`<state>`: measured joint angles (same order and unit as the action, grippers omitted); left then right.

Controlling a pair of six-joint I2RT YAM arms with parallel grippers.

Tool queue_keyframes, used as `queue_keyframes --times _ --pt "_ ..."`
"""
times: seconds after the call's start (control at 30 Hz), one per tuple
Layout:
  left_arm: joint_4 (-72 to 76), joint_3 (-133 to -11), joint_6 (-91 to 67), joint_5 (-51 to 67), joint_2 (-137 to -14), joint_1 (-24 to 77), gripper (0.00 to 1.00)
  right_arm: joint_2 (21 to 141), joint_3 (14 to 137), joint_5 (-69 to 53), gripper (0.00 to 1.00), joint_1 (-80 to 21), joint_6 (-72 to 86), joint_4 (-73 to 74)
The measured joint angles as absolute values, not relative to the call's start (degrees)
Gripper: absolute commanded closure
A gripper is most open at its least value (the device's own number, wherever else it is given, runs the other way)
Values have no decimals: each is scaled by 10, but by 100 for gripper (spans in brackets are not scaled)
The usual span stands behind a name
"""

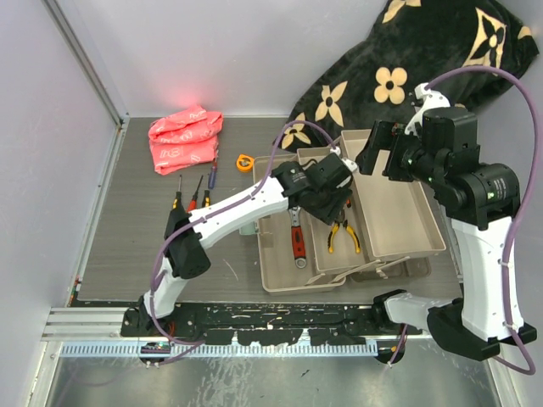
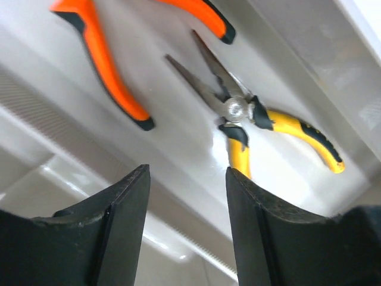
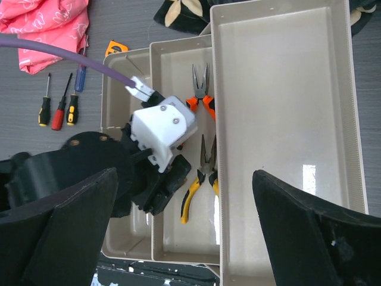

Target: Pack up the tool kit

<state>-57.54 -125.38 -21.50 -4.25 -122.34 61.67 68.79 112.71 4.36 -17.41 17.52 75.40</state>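
Note:
I need to swing my left gripper to the left in the top view next and lower it onto the screwdriver handle farthest from the toolbox, since that handle lies unpacked.
The beige toolbox [image 1: 280,278] lies open with its trays spread out. The red wrench [image 1: 298,242] lies in the left compartment. Yellow pliers [image 1: 344,235] and orange pliers [image 3: 201,98] lie in the middle tray [image 3: 172,59]. My left gripper [image 1: 333,206] hovers over that tray, open and empty; the left wrist view shows the yellow pliers [image 2: 280,128] and orange pliers [image 2: 107,65] just beyond it [image 2: 187,179]. My right gripper [image 3: 184,173] is wide open, high above the trays. Four screwdrivers [image 1: 193,193] and the orange tape measure [image 1: 244,160] lie on the table to the left.
A pink cloth bundle [image 1: 185,137] lies at the back left. The black flower-patterned blanket [image 1: 407,59] is heaped at the back right, behind the wide right tray [image 3: 280,89]. Walls close in the left side and the back.

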Motion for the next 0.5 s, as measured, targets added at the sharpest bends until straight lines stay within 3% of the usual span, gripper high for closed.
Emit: queue_keyframes --times 0.23,0.5 --pt "-565 -1232 -153 -97 -1128 543 44 698 1115 37 0 -174 175 737" --pt "-540 -1113 -61 -69 -991 220 50 710 1095 19 0 -174 168 708"
